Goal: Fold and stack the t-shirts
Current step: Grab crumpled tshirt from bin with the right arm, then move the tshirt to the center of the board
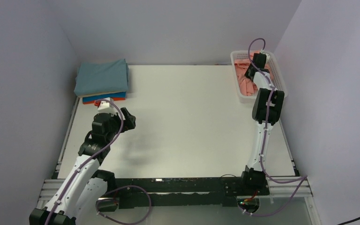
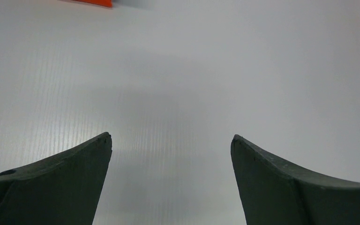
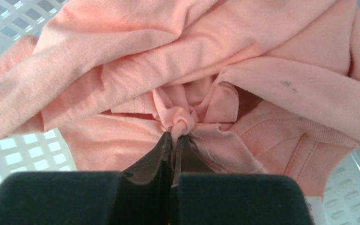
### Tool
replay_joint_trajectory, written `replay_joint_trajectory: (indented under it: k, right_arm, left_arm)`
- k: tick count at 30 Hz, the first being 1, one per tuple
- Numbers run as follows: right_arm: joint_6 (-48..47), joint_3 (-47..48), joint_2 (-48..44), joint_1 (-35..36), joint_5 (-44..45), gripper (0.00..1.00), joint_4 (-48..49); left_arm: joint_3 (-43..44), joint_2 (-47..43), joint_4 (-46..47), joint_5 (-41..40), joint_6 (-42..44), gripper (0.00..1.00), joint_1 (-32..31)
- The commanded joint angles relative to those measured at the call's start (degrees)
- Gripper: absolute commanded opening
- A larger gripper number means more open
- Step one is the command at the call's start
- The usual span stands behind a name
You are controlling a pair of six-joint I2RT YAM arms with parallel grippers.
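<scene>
I next need to lift the pink shirt up with my right gripper, swing toward the stack, then come back and down over the table beside the basket (image 1: pixel 281 82), since that table is bare.
A crumpled salmon-pink t-shirt (image 1: pixel 246 82) lies in the white mesh basket (image 1: pixel 281 82) at the far right. My right gripper (image 1: pixel 253 69) reaches into the basket and is shut on a bunched fold of the pink shirt (image 3: pixel 122 51); the cloth is pinched between its fingertips (image 3: pixel 174 135). A stack of folded t-shirts (image 1: pixel 102 78), teal on top with cream, blue and orange-red edges below, sits at the far left. My left gripper (image 1: pixel 130 119) is open and empty above the bare table, near the stack; an orange-red edge (image 2: pixel 96 2) shows at the top of its wrist view.
The white table (image 1: pixel 187 122) lies between the stack and the basket. Grey walls close in on the left, far and right sides. The basket's mesh wall (image 3: pixel 9 154) shows around the pink shirt.
</scene>
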Motion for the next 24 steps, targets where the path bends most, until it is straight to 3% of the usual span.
replay_joint_trajectory:
  k: [1, 10, 12, 16, 21, 24]
  right_arm:
    - [0.8, -0.4, -7.4, 0.1, -0.6, 0.0, -1.0]
    - [1.2, -14.4, -34.5, 3.9, 3.7, 0.0, 6.6]
    - [0.0, -13.5, -38.4, 5.2, 3.7, 0.0, 5.2]
    - [-3.4, -8.7, -43.6, 9.0, -4.6, 0.0, 0.6]
    - [-10.8, -4.6, -49.8, 21.5, -8.2, 0.0, 0.6]
    - [-9.9, -1.7, -51.1, 28.1, -15.8, 0.0, 2.4]
  left_arm:
    - [2.3, -1.9, 1.5, -0.4, 0.0, 0.99, 0.0]
    - [1.8, -5.3, 0.8, 1.6, -1.7, 0.99, 0.0]
    - [2.1, -5.7, 0.1, 2.1, -2.2, 0.99, 0.0]
    - [1.6, -6.9, 0.0, 2.9, -3.9, 0.99, 0.0]
    - [2.0, -8.0, -1.1, 2.6, -4.8, 0.99, 0.0]
    - [1.6, -8.2, -1.3, 2.0, -5.8, 0.99, 0.0]
